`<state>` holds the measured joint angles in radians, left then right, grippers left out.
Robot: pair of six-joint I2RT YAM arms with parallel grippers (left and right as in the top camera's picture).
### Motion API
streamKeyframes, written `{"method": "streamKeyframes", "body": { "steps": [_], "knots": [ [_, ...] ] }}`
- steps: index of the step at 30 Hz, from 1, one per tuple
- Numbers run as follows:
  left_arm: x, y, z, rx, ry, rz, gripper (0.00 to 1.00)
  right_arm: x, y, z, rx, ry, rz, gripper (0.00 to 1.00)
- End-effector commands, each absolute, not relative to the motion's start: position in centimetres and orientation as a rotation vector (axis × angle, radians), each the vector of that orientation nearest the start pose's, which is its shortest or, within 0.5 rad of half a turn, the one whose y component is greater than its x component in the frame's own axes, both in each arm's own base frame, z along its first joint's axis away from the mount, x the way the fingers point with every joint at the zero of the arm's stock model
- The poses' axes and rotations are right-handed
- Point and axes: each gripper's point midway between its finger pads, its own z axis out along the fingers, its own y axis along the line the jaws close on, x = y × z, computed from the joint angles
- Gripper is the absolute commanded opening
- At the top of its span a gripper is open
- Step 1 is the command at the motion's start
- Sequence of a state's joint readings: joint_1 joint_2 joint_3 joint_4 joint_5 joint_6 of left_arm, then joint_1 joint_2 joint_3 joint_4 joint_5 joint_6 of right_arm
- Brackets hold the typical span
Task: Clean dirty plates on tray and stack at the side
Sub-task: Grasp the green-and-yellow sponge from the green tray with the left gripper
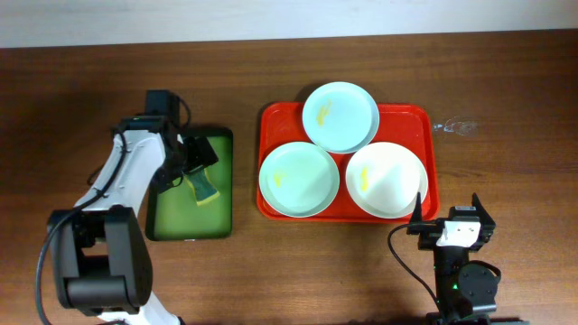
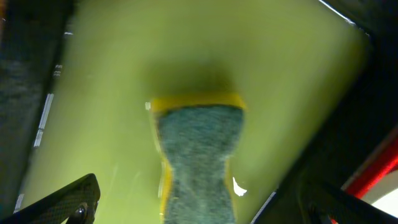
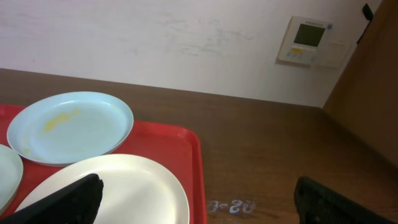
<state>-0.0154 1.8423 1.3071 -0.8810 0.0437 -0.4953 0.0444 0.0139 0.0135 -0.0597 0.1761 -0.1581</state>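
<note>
My left gripper lowers toward the green tray next, its open fingers straddling the sponge's long sides, since the sponge lies below it and between them.
The red tray point(image 1: 417, 118) holds three plates. A mint-blue plate point(image 1: 340, 116) with a yellow smear sits at the back, a second smeared mint-blue plate point(image 1: 299, 179) at the front left, and a white plate point(image 1: 386, 180) with a yellow smear at the front right. My left gripper point(image 1: 195, 166) hovers open over a sponge point(image 1: 205, 189) with yellow foam and a green scouring face. In the left wrist view the sponge point(image 2: 198, 155) lies between the wide-apart fingers point(image 2: 67, 200), untouched. My right gripper point(image 1: 449, 215) is open near the tray's front right corner, holding nothing. The right wrist view shows the white plate point(image 3: 118, 186) and the back plate point(image 3: 68, 127).
The sponge lies on a smaller dark-rimmed green tray point(image 1: 176, 221) left of the red tray. A small clear glinting object point(image 1: 456, 126) rests on the wooden table right of the red tray point(image 3: 191, 155). A wall with a thermostat panel point(image 3: 309, 40) stands behind the table.
</note>
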Motion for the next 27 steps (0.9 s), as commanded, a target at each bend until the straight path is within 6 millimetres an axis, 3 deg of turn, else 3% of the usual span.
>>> {"method": "streamKeyframes", "body": {
  "steps": [1,4,7,8,9,10,11,13,14,17,20,23,26,27],
  "knots": [
    [37.5,-2.0,5.0,-0.686,2.902,-0.095,0.99,24.4,-2.4,15.9,-0.013,1.641,-0.248,0.99],
    [37.6,-2.2,3.8,-0.681,2.909,-0.094,0.99,24.4,-2.4,15.9,-0.013,1.641,-0.248,0.99],
    [37.2,-1.7,0.9,-0.712,2.969,-0.055,0.99,24.4,-2.4,15.9,-0.013,1.641,-0.248,0.99],
    [37.0,-1.5,0.1,-0.722,2.987,-0.047,0.90,24.4,-2.4,15.9,-0.013,1.641,-0.248,0.99],
    [36.5,-1.6,-0.6,-0.729,3.015,-0.040,0.67,24.4,-2.4,15.9,-0.013,1.641,-0.248,0.98],
    [36.1,-1.6,-0.7,-0.716,3.036,-0.033,0.53,24.4,-2.4,15.9,-0.013,1.641,-0.248,0.98],
    [36.0,-1.6,-0.7,-0.717,3.042,-0.030,0.47,24.4,-2.4,15.9,-0.013,1.641,-0.248,0.99],
    [35.7,-1.5,-0.8,-0.721,3.054,-0.020,0.07,24.4,-2.4,15.9,-0.013,1.641,-0.248,0.99],
    [35.4,-1.5,-0.7,-0.723,3.063,-0.016,0.00,24.4,-2.4,15.9,-0.013,1.641,-0.248,0.98],
    [35.0,-1.4,0.6,-0.733,3.104,0.004,0.00,24.4,-2.4,15.9,-0.013,1.641,-0.248,0.98],
    [37.8,-1.6,7.8,-0.679,3.082,-0.012,0.00,24.4,-2.4,15.9,-0.013,1.641,-0.248,0.99],
    [38.6,-1.6,12.2,-0.671,3.056,-0.022,0.00,24.4,-2.4,15.9,-0.013,1.641,-0.248,0.98],
    [37.7,-0.9,9.4,-0.671,3.088,0.053,0.00,24.4,-2.4,15.9,-0.013,1.641,-0.248,0.99],
    [36.9,-0.9,5.6,-0.675,3.107,0.061,0.00,24.4,-2.4,15.9,-0.013,1.641,-0.248,0.98]
  ]
}}
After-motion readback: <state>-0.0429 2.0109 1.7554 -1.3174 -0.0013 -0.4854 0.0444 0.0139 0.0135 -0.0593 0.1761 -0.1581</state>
